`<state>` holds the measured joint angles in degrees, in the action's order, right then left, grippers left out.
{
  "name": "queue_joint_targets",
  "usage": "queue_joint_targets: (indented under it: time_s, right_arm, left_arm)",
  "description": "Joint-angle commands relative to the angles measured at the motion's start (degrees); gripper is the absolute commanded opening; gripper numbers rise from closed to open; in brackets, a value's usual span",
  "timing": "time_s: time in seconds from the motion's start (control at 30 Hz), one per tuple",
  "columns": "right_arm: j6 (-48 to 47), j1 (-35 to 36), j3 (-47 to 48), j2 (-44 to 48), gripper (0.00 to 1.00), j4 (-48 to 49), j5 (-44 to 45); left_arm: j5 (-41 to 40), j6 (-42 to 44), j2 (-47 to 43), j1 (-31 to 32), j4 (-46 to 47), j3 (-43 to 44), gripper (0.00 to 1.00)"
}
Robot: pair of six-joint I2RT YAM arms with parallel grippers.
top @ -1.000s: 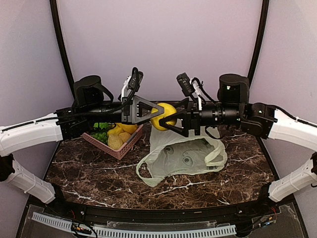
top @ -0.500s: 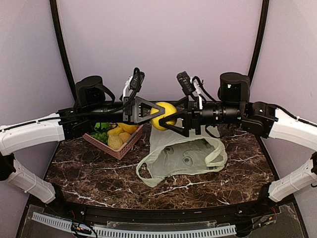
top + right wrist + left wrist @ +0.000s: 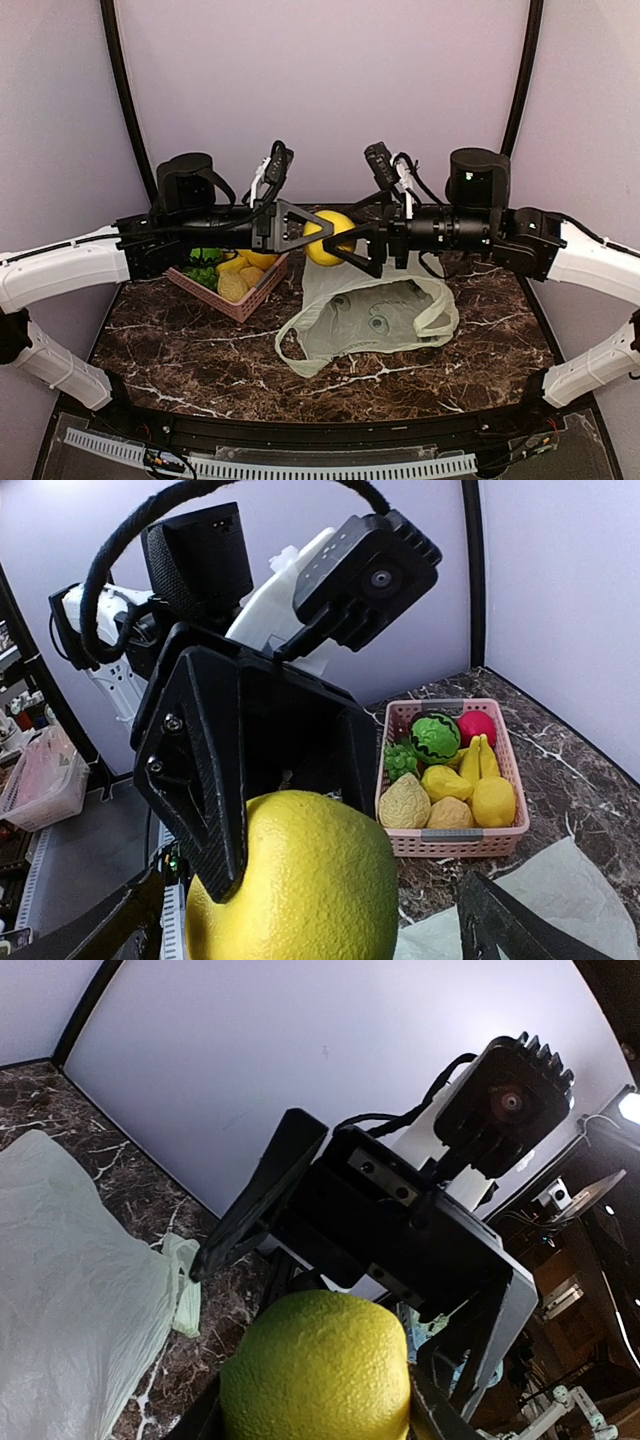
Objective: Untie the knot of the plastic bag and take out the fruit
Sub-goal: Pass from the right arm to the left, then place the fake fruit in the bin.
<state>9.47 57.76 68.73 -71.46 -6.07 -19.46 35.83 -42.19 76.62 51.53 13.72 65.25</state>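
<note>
My right gripper stands open. My left gripper swings away to the pink basket next, turns downward and lowers the fruit point(image 3: 331, 238) by the red piece.
A yellow-green fruit point(image 3: 331, 238) hangs in mid-air above the pale green plastic bag point(image 3: 372, 322), between my two grippers. My left gripper point(image 3: 312, 236) is shut on the fruit from the left. In the left wrist view the fruit point(image 3: 318, 1368) fills the gap between its fingers. My right gripper point(image 3: 354, 240) faces it from the right with its jaws spread wide on either side of the fruit point(image 3: 300, 890), apart from it. The bag lies slack on the table with its handles loose, and also shows in the left wrist view point(image 3: 70, 1290).
A pink basket point(image 3: 455, 842) at the back left of the table holds toy produce: a small watermelon point(image 3: 436, 736), a red piece, yellow bananas point(image 3: 475, 758) and yellow and pale textured pieces. In the top view the basket point(image 3: 247, 305) sits below the left arm.
The fruit was in my right gripper. My left gripper has closed in on it and now holds it, while the right gripper has opened and drawn back slightly to the right.
</note>
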Motion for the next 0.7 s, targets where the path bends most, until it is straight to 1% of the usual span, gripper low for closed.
queue_joint_targets:
  time_s: [0.0, 0.03, 0.1, 0.13, 0.17, 0.2, 0.23, 0.27, 0.37, 0.5, 0.53, 0.57, 0.6, 0.67]
  right_arm:
    - [0.59, 0.25, -2.64, 4.81, 0.99, 1.54, 9.06]
    - [0.81, 0.24, -3.43, 5.90, 0.99, 1.75, 10.75]
    - [1.29, 0.16, -5.19, 8.11, 0.99, 2.27, 13.85]
    - [1.47, 0.09, -6.12, 9.24, 0.99, 2.53, 15.02]
    - [1.77, 0.03, -6.98, 10.57, 0.99, 2.76, 16.01]
    - [1.97, -0.05, -7.67, 11.31, 0.99, 2.93, 16.77]
    - [2.22, -0.09, -8.34, 11.96, 0.99, 3.05, 17.30]
    - [2.43, -0.19, -8.94, 12.54, 0.99, 3.07, 17.69]
    - [3.11, -0.28, -9.70, 13.52, 0.99, 3.06, 18.24]
    - [3.91, -0.35, -10.27, 14.27, 0.99, 2.93, 18.49]
    - [4.03, -0.29, -10.28, 14.35, 0.99, 2.98, 18.43]
    - [4.10, -0.29, -10.30, 14.47, 0.99, 2.87, 18.41]
    - [4.22, -0.28, -10.22, 14.55, 0.99, 2.81, 18.41]
    - [4.40, -0.29, -10.21, 14.81, 0.99, 2.48, 18.37]
  left_arm:
    - [-4.89, 8.16, -3.98, -2.18, -12.16, 4.10, 0.33]
    - [-5.40, 9.16, -4.57, -3.08, -15.24, 4.36, 0.33]
    - [-5.51, 9.81, -6.84, -8.09, -18.15, 3.99, 0.32]
    - [-5.47, 10.48, -7.32, -9.42, -19.09, 3.73, 0.31]
    - [-5.06, 11.04, -7.86, -12.50, -20.88, 3.43, 0.30]
    - [-4.78, 12.35, -7.87, -14.17, -22.09, 3.45, 0.30]
    - [-4.84, 13.16, -7.31, -17.12, -25.10, 4.04, 0.29]
    - [-5.21, 15.03, -6.81, -18.63, -28.23, 4.46, 0.29]
    - [-7.86, 18.15, -3.24, -25.73, -33.17, 6.59, 0.26]
    - [-15.76, 21.57, 2.15, -32.41, -36.71, 8.98, 0.25]
    - [-20.75, 23.35, 3.02, -33.09, -37.68, 10.21, 0.25]
    - [-22.89, 25.64, 4.83, -34.11, -38.05, 10.98, 0.25]
    - [-26.93, 26.75, 6.81, -34.60, -38.83, 12.54, 0.25]
    - [-30.35, 29.09, 9.67, -36.81, -39.34, 14.71, 0.25]
